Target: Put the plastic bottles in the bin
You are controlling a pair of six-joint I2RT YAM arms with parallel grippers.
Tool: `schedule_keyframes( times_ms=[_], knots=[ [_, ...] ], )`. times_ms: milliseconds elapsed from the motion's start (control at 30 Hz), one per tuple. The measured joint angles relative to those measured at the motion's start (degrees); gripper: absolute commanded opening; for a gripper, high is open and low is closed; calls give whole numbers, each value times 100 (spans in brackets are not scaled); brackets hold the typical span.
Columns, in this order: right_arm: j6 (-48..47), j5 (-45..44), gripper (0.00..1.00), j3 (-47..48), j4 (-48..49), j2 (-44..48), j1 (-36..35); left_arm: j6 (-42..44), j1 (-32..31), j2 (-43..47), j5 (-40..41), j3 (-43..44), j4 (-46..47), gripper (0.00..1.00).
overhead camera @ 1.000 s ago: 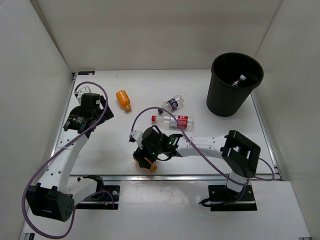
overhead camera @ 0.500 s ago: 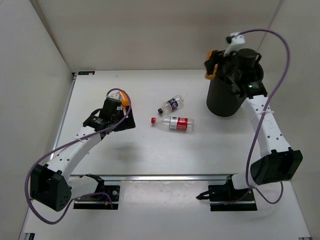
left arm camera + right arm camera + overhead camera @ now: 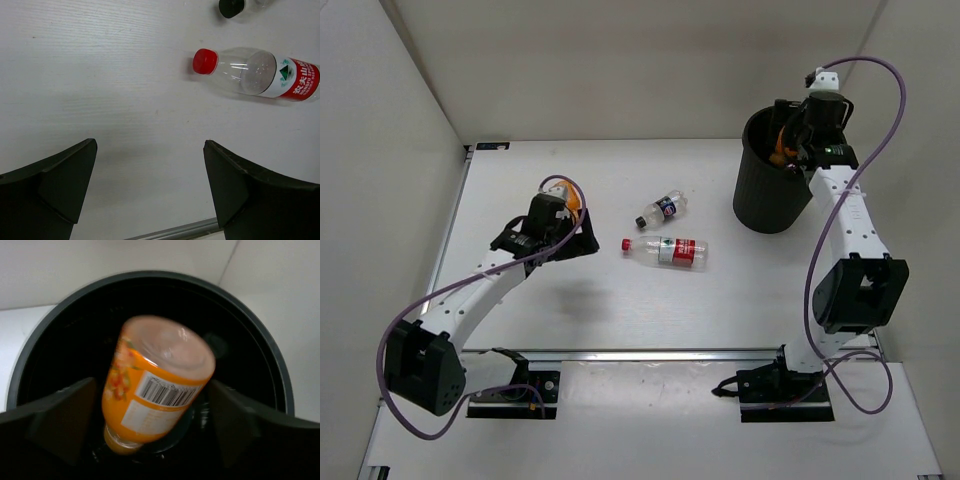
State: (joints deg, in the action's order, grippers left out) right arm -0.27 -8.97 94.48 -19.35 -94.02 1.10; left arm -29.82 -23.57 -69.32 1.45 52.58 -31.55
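Observation:
The robot will move its left gripper outward and lower it over the second orange bottle (image 3: 574,197), because that bottle is still on the tabletop outside the bin.
My right gripper (image 3: 150,407) hangs open over the mouth of the black bin (image 3: 45,325), which stands at the back right (image 3: 770,205). A stubby orange bottle (image 3: 155,385) sits loose between its spread fingers, cap down and blurred, inside the rim. My left gripper (image 3: 150,165) is open above bare table, at the left in the top view (image 3: 558,238). A second orange bottle (image 3: 574,201) peeks out behind that arm. A clear bottle with a red label (image 3: 670,249) lies mid-table, also seen in the left wrist view (image 3: 260,72). A blue-labelled bottle (image 3: 660,209) lies just behind it.
White walls close in the table on three sides. A metal rail (image 3: 175,231) runs along the near edge below my left gripper. The right arm's cable (image 3: 880,120) loops high beside the bin.
My right gripper has moved from the bin's left rim to over its mouth and opened, letting go of the orange bottle. The left arm shifted only slightly.

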Motion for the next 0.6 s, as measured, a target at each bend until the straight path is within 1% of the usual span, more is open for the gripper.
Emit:
schedule_keyframes(
  times_ms=[133, 233, 333, 433, 500, 600],
  knots=[
    [-31, -146, 99, -61, -87, 46, 20, 42, 90, -256, 142, 240, -162, 98],
    [-144, -378, 99, -57, -79, 254, -173, 22, 210, -413, 446, 542, -190, 99],
    [-400, -702, 100, 116, -164, 404, -612, -17, 417, -706, 678, 966, -184, 99],
    [-601, -839, 100, 310, -214, 501, -1193, -22, 662, -1298, 962, 1521, -50, 99],
    [-621, -772, 99, 319, -308, 588, -1543, -22, 824, -1768, 1034, 1799, 109, 98],
    [-590, -385, 99, 295, -544, 662, -2129, -17, 1049, -2555, 1023, 2120, 354, 99]
  ],
)
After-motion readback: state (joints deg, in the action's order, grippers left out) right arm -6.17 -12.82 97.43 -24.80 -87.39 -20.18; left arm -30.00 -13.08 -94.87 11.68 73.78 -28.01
